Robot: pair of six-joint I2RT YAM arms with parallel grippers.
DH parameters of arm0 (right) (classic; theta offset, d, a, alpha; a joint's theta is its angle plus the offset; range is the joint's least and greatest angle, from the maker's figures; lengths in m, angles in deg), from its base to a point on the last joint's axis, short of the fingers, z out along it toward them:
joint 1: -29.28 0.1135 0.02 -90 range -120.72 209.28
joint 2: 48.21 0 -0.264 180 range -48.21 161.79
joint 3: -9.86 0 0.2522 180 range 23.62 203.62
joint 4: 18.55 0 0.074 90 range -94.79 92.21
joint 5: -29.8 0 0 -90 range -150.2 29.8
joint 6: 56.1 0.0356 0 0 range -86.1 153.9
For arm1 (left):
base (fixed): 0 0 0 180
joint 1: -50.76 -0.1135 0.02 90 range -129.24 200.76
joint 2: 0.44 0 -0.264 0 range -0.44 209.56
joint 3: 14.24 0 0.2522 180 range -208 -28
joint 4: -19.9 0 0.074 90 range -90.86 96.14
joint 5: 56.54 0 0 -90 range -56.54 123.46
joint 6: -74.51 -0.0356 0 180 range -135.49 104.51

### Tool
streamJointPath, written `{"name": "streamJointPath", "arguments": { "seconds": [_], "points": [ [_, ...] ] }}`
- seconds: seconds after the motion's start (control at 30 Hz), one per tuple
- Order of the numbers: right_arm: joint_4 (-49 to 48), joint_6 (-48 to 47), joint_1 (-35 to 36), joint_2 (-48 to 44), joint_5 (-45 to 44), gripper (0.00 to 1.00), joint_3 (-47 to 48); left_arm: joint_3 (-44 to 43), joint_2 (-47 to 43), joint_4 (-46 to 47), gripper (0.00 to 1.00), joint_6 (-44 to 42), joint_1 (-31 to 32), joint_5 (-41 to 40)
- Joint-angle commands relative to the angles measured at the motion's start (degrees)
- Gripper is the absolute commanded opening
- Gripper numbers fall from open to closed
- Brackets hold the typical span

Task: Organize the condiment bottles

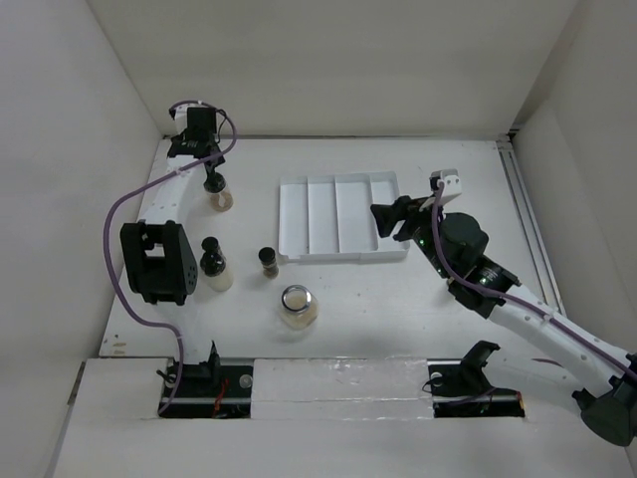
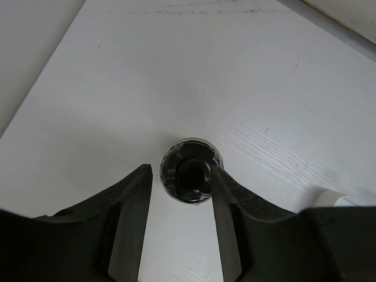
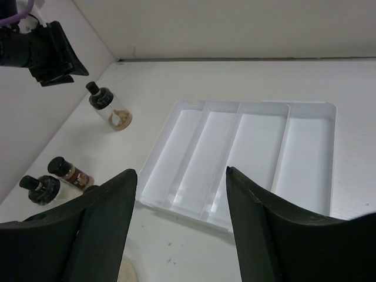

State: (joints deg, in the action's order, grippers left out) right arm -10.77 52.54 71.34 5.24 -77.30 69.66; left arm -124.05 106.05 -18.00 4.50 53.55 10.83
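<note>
The small bottle's black cap comes next. I will lower my left gripper's open fingers around it, then close.
My left gripper (image 1: 212, 175) hangs open over a small black-capped bottle (image 1: 220, 196) with pale contents, at the far left of the table. In the left wrist view that bottle (image 2: 191, 178) is seen from above, its cap between and just below the open fingertips (image 2: 145, 176); nothing is gripped. A round black-capped jar (image 1: 213, 265), a slim brown spice bottle (image 1: 267, 262) and a clear silver-lidded jar (image 1: 298, 305) stand on the table nearer to me. My right gripper (image 1: 390, 221) is open and empty above the near right edge of the white tray (image 1: 323, 214).
The right wrist view looks across the divided tray (image 3: 258, 147), whose compartments hold nothing, toward the far bottle (image 3: 108, 109), the spice bottle (image 3: 70, 172) and the black-capped jar (image 3: 38, 188). White walls close in the table at left, back and right.
</note>
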Motion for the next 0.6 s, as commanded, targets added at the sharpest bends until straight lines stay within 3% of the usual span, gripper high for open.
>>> {"name": "streamJointPath", "arguments": {
  "seconds": [0.0, 0.33, 0.57],
  "points": [
    [-1.7, -0.4, 0.0, -0.3, 1.7, 0.68, 1.3, -1.8, 1.9, 1.8, 0.40, -0.5, 0.0, 2.6],
    [-1.7, -0.9, 0.0, 1.6, 2.9, 0.68, 1.9, -1.8, 3.7, 2.3, 0.42, -2.1, 0.0, 4.6],
    [-1.7, -0.9, 0.0, 2.1, 2.9, 0.68, 1.9, -1.7, 5.4, 4.0, 0.27, -2.1, 0.0, 3.9]
  ]
}}
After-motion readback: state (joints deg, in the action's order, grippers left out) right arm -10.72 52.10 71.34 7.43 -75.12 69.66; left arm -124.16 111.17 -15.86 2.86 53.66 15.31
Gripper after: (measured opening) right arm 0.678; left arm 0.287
